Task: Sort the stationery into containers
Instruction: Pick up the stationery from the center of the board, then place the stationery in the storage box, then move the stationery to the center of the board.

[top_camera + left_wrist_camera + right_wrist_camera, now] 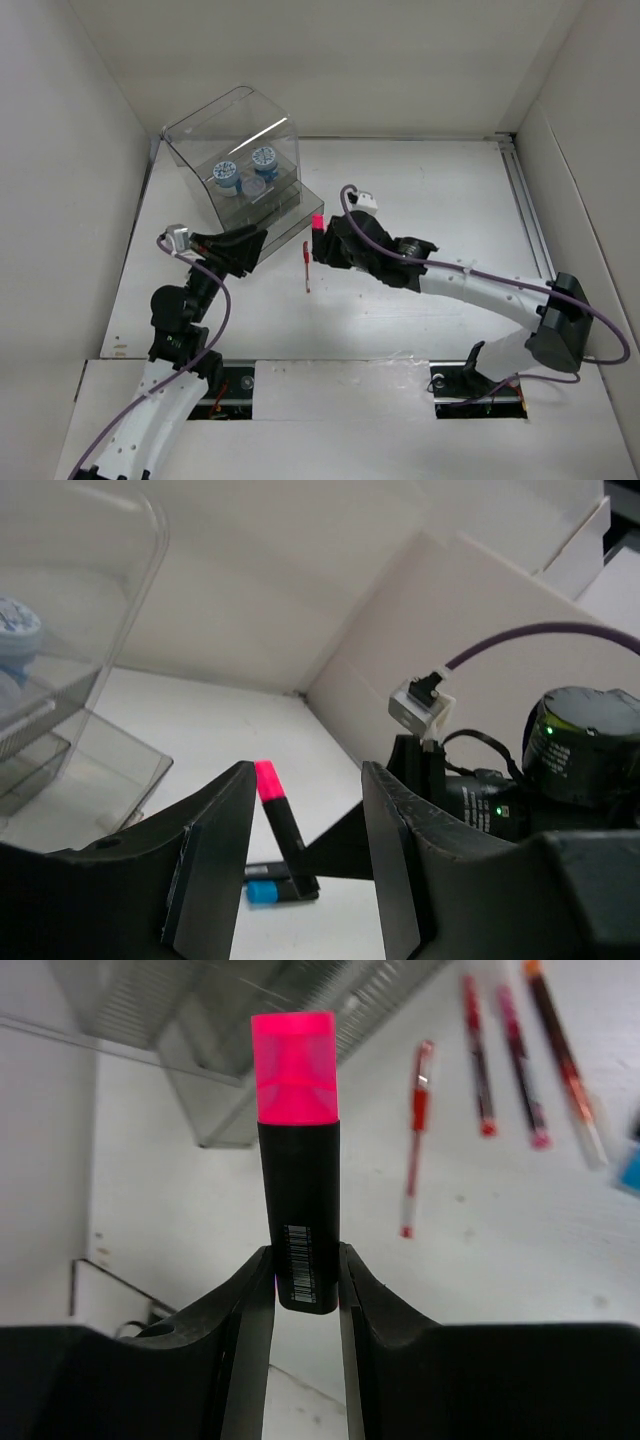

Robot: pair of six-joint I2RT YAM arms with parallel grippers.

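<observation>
The box's front drawer is standing open. My right gripper will next move the black marker toward the box and slightly outward, over that drawer.
My right gripper is shut on the black marker with the pink cap and holds it upright above the table, just right of the clear acrylic box. Two blue-white lidded tubs sit inside the box. My left gripper is open and empty by the box's front drawers. Between its fingers I see the pink-capped marker and a blue-capped marker lying on the table. A thin red pen lies below the held marker. The purple marker is hidden.
Several thin red pens lie on the table in the right wrist view, with a blue cap at the right edge. The right arm fills the right of the left wrist view. White walls enclose the table.
</observation>
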